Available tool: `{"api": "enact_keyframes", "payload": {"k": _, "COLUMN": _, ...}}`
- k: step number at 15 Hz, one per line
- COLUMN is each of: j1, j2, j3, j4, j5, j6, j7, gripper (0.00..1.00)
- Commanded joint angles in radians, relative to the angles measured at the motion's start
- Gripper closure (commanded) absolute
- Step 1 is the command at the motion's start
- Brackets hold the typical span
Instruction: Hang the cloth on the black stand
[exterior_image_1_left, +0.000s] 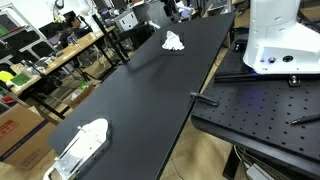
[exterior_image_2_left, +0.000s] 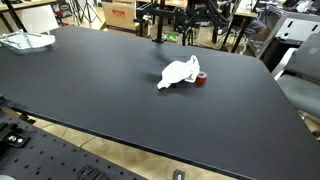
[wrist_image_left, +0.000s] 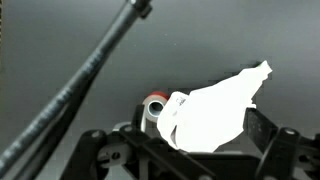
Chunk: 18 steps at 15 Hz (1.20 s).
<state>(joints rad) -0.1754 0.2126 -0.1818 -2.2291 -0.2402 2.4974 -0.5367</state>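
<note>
My open fingers are above the cloth's upper edge (exterior_image_2_left: 192, 62) (wrist_image_left: 189, 128), which stands raised beside the red-rimmed object, so I will lower my gripper down onto it and close.
A crumpled white cloth (exterior_image_1_left: 173, 41) lies on the black table (exterior_image_1_left: 150, 95) near its far end; it also shows in an exterior view (exterior_image_2_left: 178, 73). A small red-rimmed object (exterior_image_2_left: 201, 79) lies against it. In the wrist view the cloth (wrist_image_left: 215, 105) lies below and between my open gripper's fingers (wrist_image_left: 200, 126), and the red-rimmed object (wrist_image_left: 155, 105) is at its left. A black cable on my arm (wrist_image_left: 80, 85) crosses the wrist view diagonally. The stand's post (exterior_image_2_left: 158, 28) rises at the table's far edge. The gripper holds nothing.
A clear tray with a white item (exterior_image_1_left: 80, 145) sits at the near end of the table, also seen in an exterior view (exterior_image_2_left: 25, 40). The white robot base (exterior_image_1_left: 280, 40) stands on a perforated plate (exterior_image_1_left: 260, 105). Desks and a person are beyond the table.
</note>
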Motion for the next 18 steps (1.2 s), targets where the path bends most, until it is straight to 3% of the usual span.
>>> {"api": "enact_keyframes", "payload": {"k": 1, "j1": -0.003, "j2": 0.095, "j3": 0.004, "j4": 0.039, "j5": -0.04, "j6": 0.08, "j7": 0.095, "gripper": 0.0}}
{"api": "enact_keyframes", "payload": {"k": 8, "j1": -0.014, "j2": 0.248, "j3": 0.009, "j4": 0.13, "j5": -0.036, "j6": 0.115, "j7": 0.119, "gripper": 0.0}}
{"api": "enact_keyframes", "payload": {"k": 9, "j1": -0.018, "j2": 0.261, "j3": 0.013, "j4": 0.141, "j5": -0.031, "j6": 0.115, "j7": 0.113, "gripper": 0.16}}
{"api": "enact_keyframes", "payload": {"k": 10, "j1": -0.02, "j2": 0.273, "j3": 0.015, "j4": 0.154, "j5": -0.031, "j6": 0.113, "j7": 0.107, "gripper": 0.25}}
{"api": "enact_keyframes", "payload": {"k": 18, "j1": -0.049, "j2": 0.331, "j3": 0.047, "j4": 0.211, "j5": 0.004, "j6": 0.122, "j7": 0.095, "gripper": 0.81}}
